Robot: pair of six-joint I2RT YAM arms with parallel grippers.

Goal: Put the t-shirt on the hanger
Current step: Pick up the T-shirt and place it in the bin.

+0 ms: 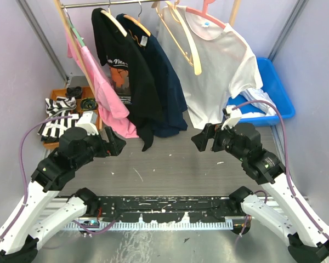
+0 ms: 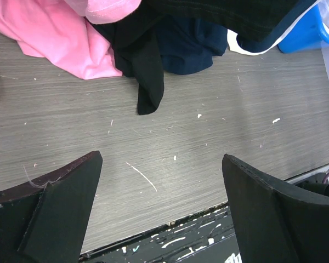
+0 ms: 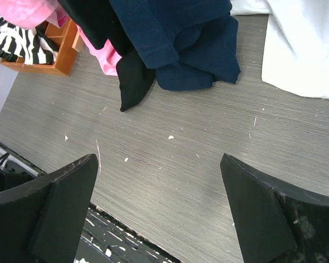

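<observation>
My right gripper swings outward and to the right in the top view next, onto the white cloth in the bin, as the wooden hanger hangs empty.
An empty light-wood hanger (image 1: 182,43) hangs on the rail between a navy shirt and a white t-shirt with a blue neck label (image 1: 219,66), which sits on a pink plastic hanger. A crumpled white cloth (image 1: 261,97), seemingly the plain t-shirt, lies in the blue bin (image 1: 277,82) at the right. My left gripper (image 1: 116,145) (image 2: 162,159) is open and empty, well above the grey table. My right gripper (image 1: 203,138) (image 3: 159,159) is open and empty, left of the bin and below the hanging white shirt's hem (image 3: 301,49).
A pink t-shirt (image 1: 101,93), a black t-shirt (image 1: 126,71) and a navy t-shirt (image 1: 164,87) hang on the rail, their hems touching the table. A wooden tray (image 1: 57,109) with striped cloth stands at the left. Walls close in on both sides.
</observation>
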